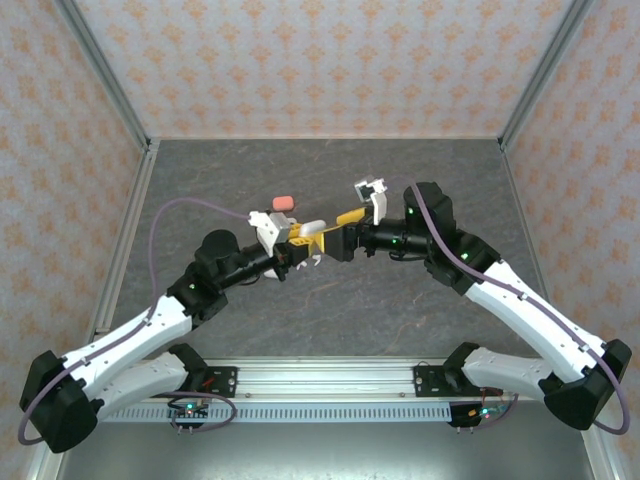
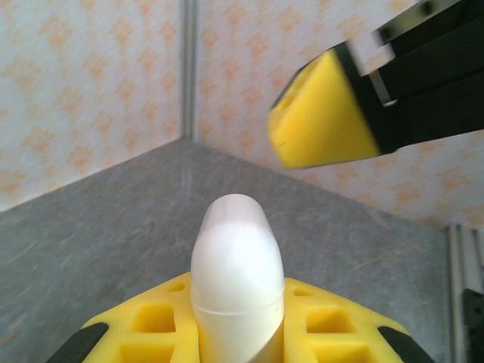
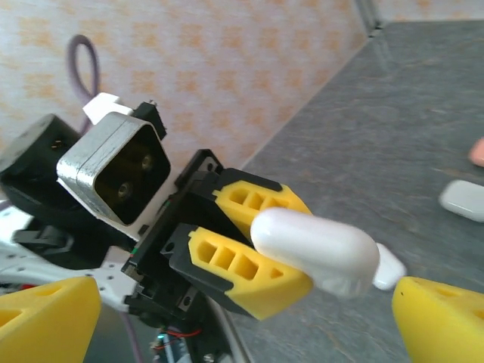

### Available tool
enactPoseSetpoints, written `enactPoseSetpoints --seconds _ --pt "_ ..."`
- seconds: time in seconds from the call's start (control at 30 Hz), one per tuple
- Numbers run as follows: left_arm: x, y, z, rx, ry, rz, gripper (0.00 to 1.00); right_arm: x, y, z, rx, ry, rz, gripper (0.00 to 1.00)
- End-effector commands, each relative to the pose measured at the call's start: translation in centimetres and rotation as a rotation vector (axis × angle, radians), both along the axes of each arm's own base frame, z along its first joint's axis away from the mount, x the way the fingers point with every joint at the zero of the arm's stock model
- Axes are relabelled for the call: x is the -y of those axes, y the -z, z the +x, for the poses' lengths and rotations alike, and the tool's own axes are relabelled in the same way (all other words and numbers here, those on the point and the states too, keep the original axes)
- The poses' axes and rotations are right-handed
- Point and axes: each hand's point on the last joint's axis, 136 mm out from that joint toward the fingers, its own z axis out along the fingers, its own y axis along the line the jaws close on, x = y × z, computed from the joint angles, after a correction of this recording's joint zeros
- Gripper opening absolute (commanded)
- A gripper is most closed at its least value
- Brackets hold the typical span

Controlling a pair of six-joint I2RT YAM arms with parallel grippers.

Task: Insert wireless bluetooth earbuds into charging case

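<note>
My left gripper swings outward and tips down next to release the white charging case on the bare tabletop [image 1: 319, 202] beside the salmon-pink case, which is empty.
My left gripper [image 2: 237, 306] is shut on a white rounded charging case [image 2: 237, 265], which sticks out past its yellow fingers [image 3: 249, 266] above the table. In the top view the left gripper [image 1: 299, 243] and the right gripper [image 1: 338, 237] meet tip to tip at mid-table. My right gripper [image 3: 242, 329] is open, its yellow fingertips [image 3: 442, 318] standing to either side of the case [image 3: 318, 249] and apart from it. A small white piece [image 3: 390, 266] lies on the table behind the case, too blurred to tell if it is one of the earbuds.
A salmon-pink rounded case [image 1: 284, 202] lies on the grey table [image 1: 450, 180] just beyond the grippers. A white rounded case [image 3: 466, 200] lies near it. Patterned walls enclose the table on three sides.
</note>
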Motion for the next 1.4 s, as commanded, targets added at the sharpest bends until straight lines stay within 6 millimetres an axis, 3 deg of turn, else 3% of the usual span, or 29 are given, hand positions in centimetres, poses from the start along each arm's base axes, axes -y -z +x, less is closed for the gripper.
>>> enactPoseSetpoints --seconds 0.0,0.23,0.37,0.5,0.8,0.9,1.03,1.37 --pt "-1.7 1.4 2.7 -0.031 -0.160 0.084 0.00 2.5 0.7 1.9 0.044 0.170 -0.107 0.99" --pt "-6.3 6.1 7.4 -0.248 -0.356 0.174 0.00 5.7 4.2 4.0 -0.005 0.355 -0.255 0.99" --pt "-7.1 7.7 10.1 -0.330 -0.404 0.185 0.00 6.6 6.3 4.6 -0.047 0.411 -0.323 0.99" --pt "-6.3 8.7 14.2 -0.423 -0.417 0.223 0.00 7.1 7.9 4.4 -0.089 0.418 -0.390 0.99" --pt "-2.6 14.5 21.7 -0.668 -0.427 0.219 0.00 7.9 9.2 3.2 -0.132 0.430 -0.370 0.99" --pt "-1.6 16.7 22.8 -0.734 -0.407 0.219 0.00 8.5 9.5 3.0 -0.134 0.447 -0.376 0.99" --pt "-0.6 18.3 24.1 -0.784 -0.404 0.186 0.01 8.9 9.9 2.7 -0.138 0.457 -0.379 0.99" --pt "-0.1 21.8 25.1 -0.854 -0.420 0.202 0.15 8.7 10.4 2.6 -0.151 0.455 -0.366 0.99"
